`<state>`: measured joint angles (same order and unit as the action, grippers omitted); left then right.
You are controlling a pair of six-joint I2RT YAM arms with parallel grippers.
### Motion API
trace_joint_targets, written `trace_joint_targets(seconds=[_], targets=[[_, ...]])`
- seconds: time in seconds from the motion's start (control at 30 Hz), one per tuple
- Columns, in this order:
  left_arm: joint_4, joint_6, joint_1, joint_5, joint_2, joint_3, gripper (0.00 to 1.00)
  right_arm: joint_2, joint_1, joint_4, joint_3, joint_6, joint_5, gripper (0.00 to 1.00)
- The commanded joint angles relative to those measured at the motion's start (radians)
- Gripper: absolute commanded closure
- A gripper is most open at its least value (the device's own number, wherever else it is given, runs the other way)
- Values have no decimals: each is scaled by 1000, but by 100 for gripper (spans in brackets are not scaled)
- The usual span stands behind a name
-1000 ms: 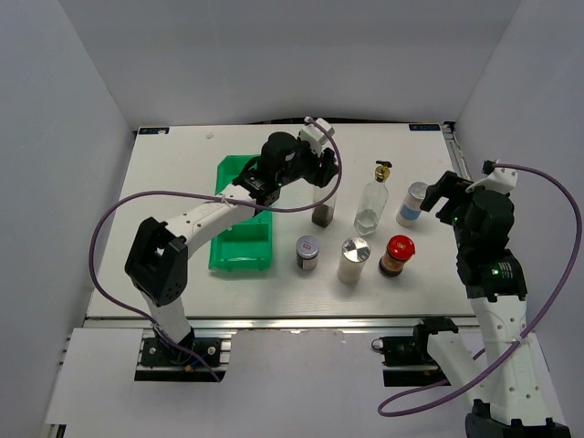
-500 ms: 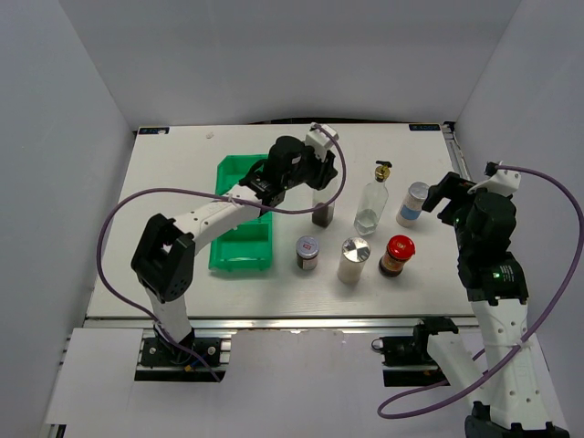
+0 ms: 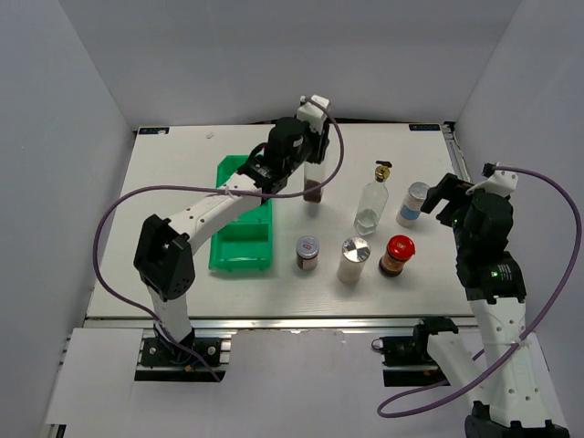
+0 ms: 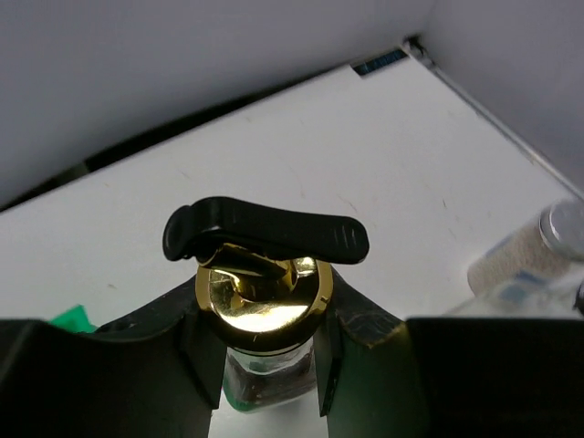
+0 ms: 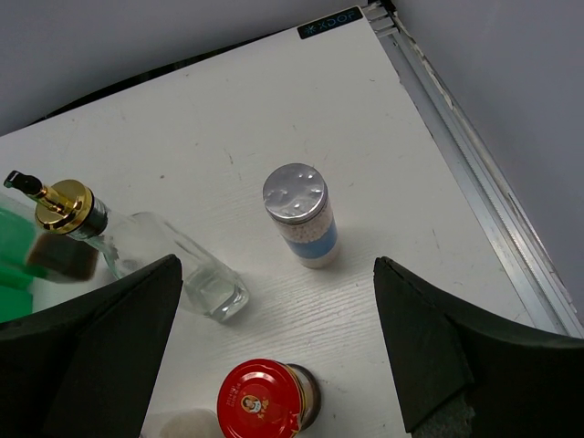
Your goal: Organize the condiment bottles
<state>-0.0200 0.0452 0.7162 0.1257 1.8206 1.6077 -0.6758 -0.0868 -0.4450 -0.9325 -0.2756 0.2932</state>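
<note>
The left gripper swings over the green bin's far end next, lowers the bottle and releases it, since that end lies to the gripper's left in the top view.
My left gripper [image 3: 311, 155] is shut on the neck of a tall glass bottle [image 3: 313, 187] with dark liquid in its bottom, which hangs just above the table beside the green bin. In the left wrist view its gold spout [image 4: 263, 297] with a black lever sits between my left gripper's [image 4: 271, 365] fingers. A second clear bottle [image 3: 371, 205], a blue-labelled jar [image 3: 412, 203], a red-lidded jar [image 3: 397, 255], a white shaker [image 3: 353, 260] and a dark jar [image 3: 307, 253] stand on the table. My right gripper [image 5: 274, 265] hovers open above the blue-labelled jar [image 5: 304, 214] and red-lidded jar [image 5: 265, 401].
The green bin [image 3: 239, 245] lies left of the row of jars, under my left arm. The table's right edge rail [image 5: 474, 182] runs close past the blue-labelled jar. White walls enclose the table on three sides.
My left gripper has shut on the dark-liquid bottle and carried it up and a little towards the far side. The right arm has stayed still.
</note>
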Motion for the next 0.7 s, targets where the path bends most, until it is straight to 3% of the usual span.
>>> trace_joint_targets(seconds=[0.0, 0.17, 0.43, 0.67], targets=[[63, 2, -4, 152, -64, 171, 100, -4, 2, 43, 4, 19, 14, 11], [26, -39, -27, 294, -90, 262, 100, -11, 2, 35, 0, 22, 14, 11], [-20, -56, -124, 486, -127, 273, 100, -13, 2, 26, -6, 23, 26, 11], [-6, 48, -265, 430, -96, 230, 100, -18, 2, 22, -11, 29, 35, 11]])
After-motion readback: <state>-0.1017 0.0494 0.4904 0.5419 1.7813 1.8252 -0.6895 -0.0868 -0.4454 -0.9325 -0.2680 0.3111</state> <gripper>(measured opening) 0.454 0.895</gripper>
